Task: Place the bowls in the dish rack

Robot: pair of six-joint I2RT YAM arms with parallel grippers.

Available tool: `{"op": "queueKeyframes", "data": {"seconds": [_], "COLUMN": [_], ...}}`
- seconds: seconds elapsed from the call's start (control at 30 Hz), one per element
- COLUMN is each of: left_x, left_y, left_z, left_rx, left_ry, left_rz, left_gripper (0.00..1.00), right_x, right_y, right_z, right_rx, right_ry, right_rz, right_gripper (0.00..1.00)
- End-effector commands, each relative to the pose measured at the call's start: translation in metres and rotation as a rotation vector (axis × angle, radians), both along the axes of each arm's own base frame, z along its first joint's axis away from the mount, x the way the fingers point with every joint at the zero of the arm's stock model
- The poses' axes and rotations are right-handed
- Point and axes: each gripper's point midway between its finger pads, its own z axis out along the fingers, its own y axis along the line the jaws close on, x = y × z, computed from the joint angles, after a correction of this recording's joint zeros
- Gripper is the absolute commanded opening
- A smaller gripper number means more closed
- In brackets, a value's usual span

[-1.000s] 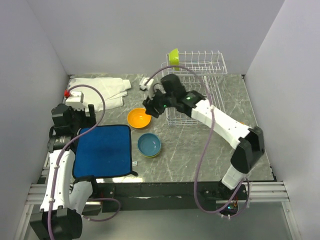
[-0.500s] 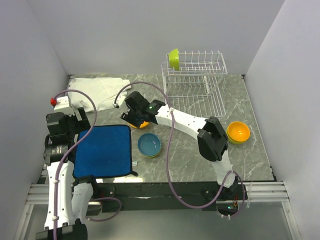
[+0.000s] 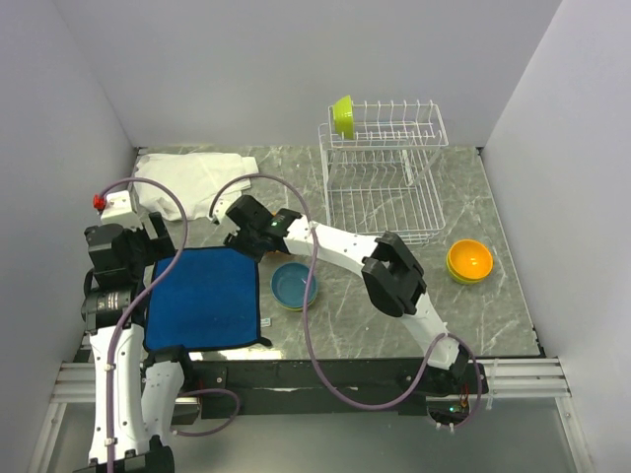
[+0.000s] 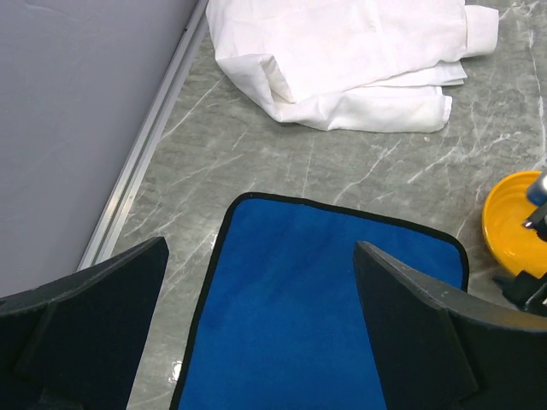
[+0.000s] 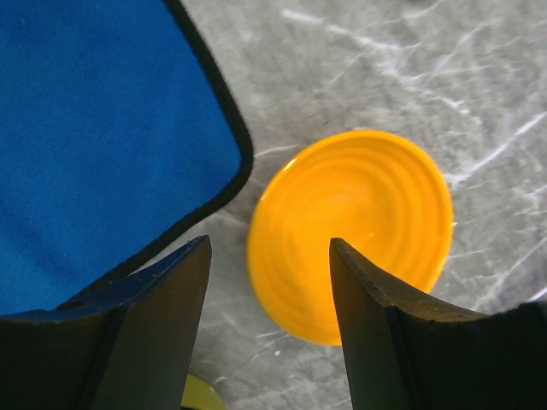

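The orange bowl's near rim beside the mat's corner lies between my open fingers once my right gripper comes down to straddle it next, and then the fingers close.
My right gripper (image 5: 269,286) is open and hovers low over an orange bowl (image 5: 359,222) on the table beside the blue mat's corner; the bowl's near rim lies between the two fingers. In the top view this gripper (image 3: 254,236) hides most of that bowl. The bowl's edge shows in the left wrist view (image 4: 513,226). A blue bowl (image 3: 294,286) sits stacked in a yellow one. Another orange bowl (image 3: 468,260) sits at the right. A lime green bowl (image 3: 342,115) stands in the dish rack's (image 3: 385,202) upper shelf. My left gripper (image 4: 261,325) is open and empty above the mat.
The blue cloth mat (image 3: 202,301) lies at the front left, also in the right wrist view (image 5: 102,128). A crumpled white cloth (image 3: 192,177) lies at the back left, seen too in the left wrist view (image 4: 342,60). Grey walls enclose the table.
My right gripper has swung left from beside the rack to over the orange bowl, uncovering the orange bowl at the right. My left arm has shifted slightly left.
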Motion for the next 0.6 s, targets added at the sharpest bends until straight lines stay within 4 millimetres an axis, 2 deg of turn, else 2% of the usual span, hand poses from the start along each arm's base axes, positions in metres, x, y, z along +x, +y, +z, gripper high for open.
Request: {"op": "queueKeyframes", "data": {"seconds": [0.0, 0.1, 0.27, 0.4, 0.47, 0.57], "left_x": [0.001, 0.002, 0.004, 0.006, 0.007, 0.008], "left_y": [-0.001, -0.001, -0.001, -0.001, -0.001, 0.000], "left_z": [0.010, 0.009, 0.006, 0.003, 0.005, 0.004], "left_rx": [-0.016, -0.017, -0.024, -0.034, -0.035, -0.037], "left_ry": [-0.035, -0.039, -0.038, -0.027, -0.032, -0.033], "left_rz": [0.012, 0.009, 0.010, 0.006, 0.005, 0.005], "left_gripper": [0.97, 0.97, 0.97, 0.97, 0.97, 0.97], "right_x": [0.008, 0.005, 0.005, 0.009, 0.013, 0.016], "right_y": [0.007, 0.004, 0.005, 0.007, 0.005, 0.003], "right_z": [0.011, -0.002, -0.010, -0.016, -0.018, -0.019], "right_rx": [0.014, -0.015, -0.020, -0.036, -0.035, -0.036], "right_ry": [-0.041, -0.018, -0.004, 0.004, 0.006, 0.008], "right_rz": [-0.013, -0.018, -0.016, -0.018, -0.026, -0.033], "right_gripper": [0.66, 0.66, 0.63, 0.51, 0.48, 0.37]}}
